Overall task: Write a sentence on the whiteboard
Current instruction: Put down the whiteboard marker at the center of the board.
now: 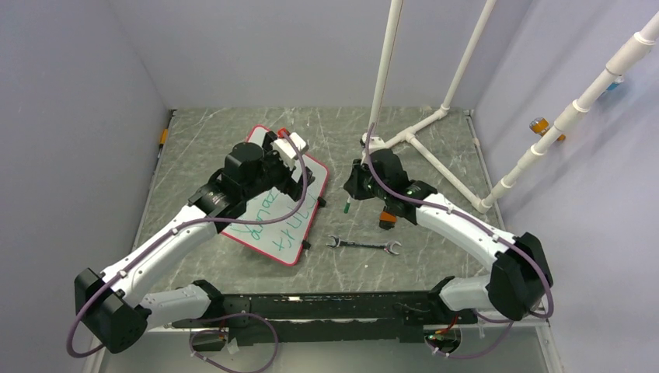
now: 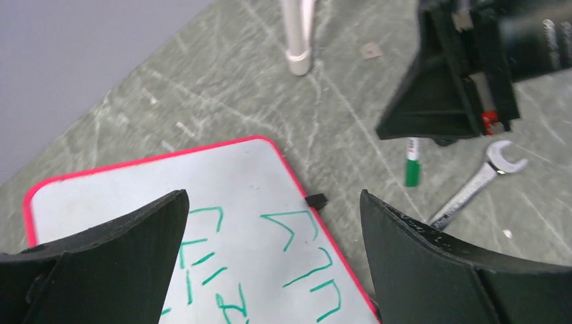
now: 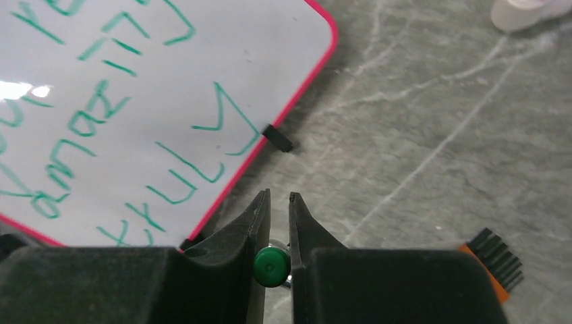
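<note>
Next, my right gripper lowers the green marker onto the bare table point(image 1: 351, 212) point(image 3: 371, 204) between the whiteboard and the hex key set and releases the marker.
The whiteboard point(image 1: 309, 214) lies tilted on the table left of centre, red-framed, with the sentence point(image 1: 272, 221) in green marker across it. In the left wrist view the whiteboard point(image 2: 202, 175) and its green lettering point(image 2: 297, 236) lie under my left gripper point(image 2: 273, 202), which hangs wide open with nothing in it. My left gripper point(image 1: 287, 159) hovers over the board's far part. My right gripper point(image 3: 278, 196) is shut on a green marker point(image 3: 271, 265). That marker point(image 1: 346, 206) points down at the table just right of the board's edge. The whiteboard point(image 3: 256, 67) fills the upper left of the right wrist view.
A silver wrench point(image 1: 364, 245) lies on the table in front of the right gripper. An orange-and-black tape measure point(image 1: 386, 219) sits beside the right arm. White PVC pipes point(image 1: 423, 124) stand and run across the back right. Grey walls close in the table on three sides.
</note>
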Robot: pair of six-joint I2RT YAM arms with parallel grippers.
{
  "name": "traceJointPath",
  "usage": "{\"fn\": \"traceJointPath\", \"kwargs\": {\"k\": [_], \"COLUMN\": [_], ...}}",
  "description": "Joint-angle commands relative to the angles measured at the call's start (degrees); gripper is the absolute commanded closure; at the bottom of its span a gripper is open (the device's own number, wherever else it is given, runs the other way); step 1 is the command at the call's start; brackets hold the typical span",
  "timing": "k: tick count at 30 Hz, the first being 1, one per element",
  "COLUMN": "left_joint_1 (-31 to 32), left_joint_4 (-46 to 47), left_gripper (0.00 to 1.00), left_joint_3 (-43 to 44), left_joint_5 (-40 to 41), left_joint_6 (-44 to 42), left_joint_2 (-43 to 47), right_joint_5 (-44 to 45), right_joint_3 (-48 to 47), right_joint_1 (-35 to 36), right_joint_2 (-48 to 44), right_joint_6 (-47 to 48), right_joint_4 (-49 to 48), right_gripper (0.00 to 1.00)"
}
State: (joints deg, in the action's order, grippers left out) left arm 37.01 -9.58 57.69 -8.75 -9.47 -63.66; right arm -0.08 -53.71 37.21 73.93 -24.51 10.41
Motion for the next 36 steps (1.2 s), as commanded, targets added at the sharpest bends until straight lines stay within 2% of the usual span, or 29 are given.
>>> {"fn": "traceJointPath", "kwargs": {"k": [1, 3, 8, 17, 23, 30, 36], "left_joint_1": [0.2, 0.2, 0.2, 0.2, 0.3, 0.7, 0.9], "left_joint_4": [-4.7, -6.7, -1.5, -2.6, -1.8, -1.9, -1.2], "left_gripper": [0.01, 0.00, 0.01, 0.01, 0.01, 0.01, 0.01], "left_joint_3": [7.0, 8.7, 5.1, 5.9, 5.0, 4.8, 4.2], "left_joint_5": [11.5, 14.0, 21.3, 26.3, 26.3, 26.4, 26.6], "left_joint_6": [3.1, 3.1, 4.7, 4.1, 3.3, 2.8, 2.2], "left_joint_2": [-2.0, -2.8, 0.1, 1.0, 1.7, 2.3, 3.5], "right_joint_5": [6.0, 7.7, 10.6, 11.1, 12.6, 14.3, 16.4], "right_joint_3": [-3.9, -4.6, -5.6, -4.8, -5.2, -5.7, -5.5], "right_joint_1": [-0.1, -0.2, -0.4, -1.0, -1.2, -1.5, -1.4], "right_joint_2": [2.7, 4.4, 9.2, 17.5, 20.5, 21.3, 20.1], "right_joint_6": [0.4, 0.4, 0.4, -0.3, -0.1, 0.4, 0.6], "right_joint_4": [4.3, 5.6, 8.0, 7.6, 7.2, 7.6, 8.2], "right_gripper": [1.00, 1.00, 1.00, 1.00, 1.00, 0.86, 0.61]}}
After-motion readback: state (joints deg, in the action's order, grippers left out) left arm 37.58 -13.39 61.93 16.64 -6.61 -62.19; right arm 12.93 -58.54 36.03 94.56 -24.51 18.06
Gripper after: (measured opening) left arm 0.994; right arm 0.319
